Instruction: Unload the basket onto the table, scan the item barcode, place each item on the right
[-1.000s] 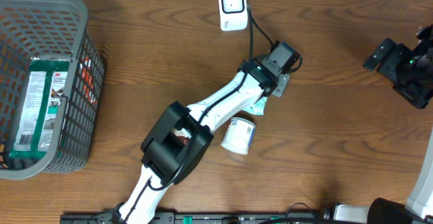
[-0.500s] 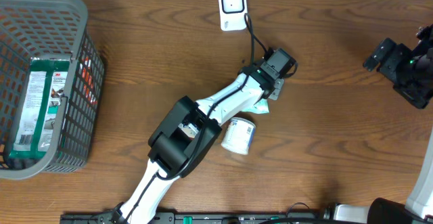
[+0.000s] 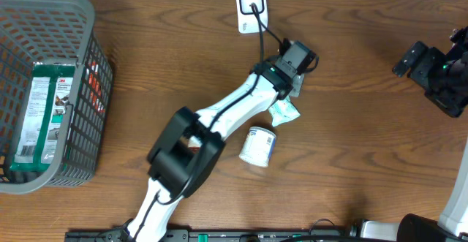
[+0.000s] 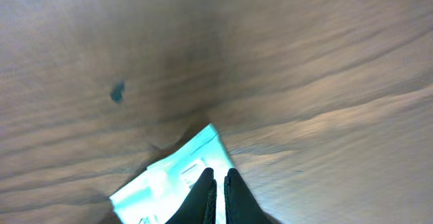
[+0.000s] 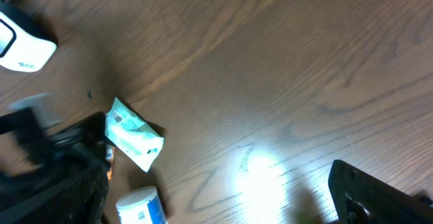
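I should next move my left gripper back over the packet toward the white bottle and open its empty fingers there, because the packet's near end (image 3: pixel 287 118) lies back of my gripper.
A teal and white packet (image 3: pixel 284 112) lies on the wooden table, right of centre and below the white barcode scanner (image 3: pixel 250 8). My left gripper (image 4: pixel 219 176) is shut, its black fingertips empty by the packet (image 4: pixel 169 183) near one corner. In the right wrist view the packet (image 5: pixel 133 136) casts a shadow on the wood, with the left arm dark beside it. Far off at the right edge my right gripper (image 3: pixel 415 59) stands open and holds nothing. Both of its fingers (image 5: pixel 369 190) show in its own view.
A white bottle with a blue label (image 3: pixel 257 145) lies on its side just below the packet. A grey mesh basket (image 3: pixel 82 4) at the far left holds a green box (image 3: pixel 44 110). The left arm's own black cable (image 3: pixel 265 33) loops up in front of the scanner.
The left wrist has swung up and left toward the scanner, and its elbow has shifted left. More of the teal packet shows. The right arm has not moved.
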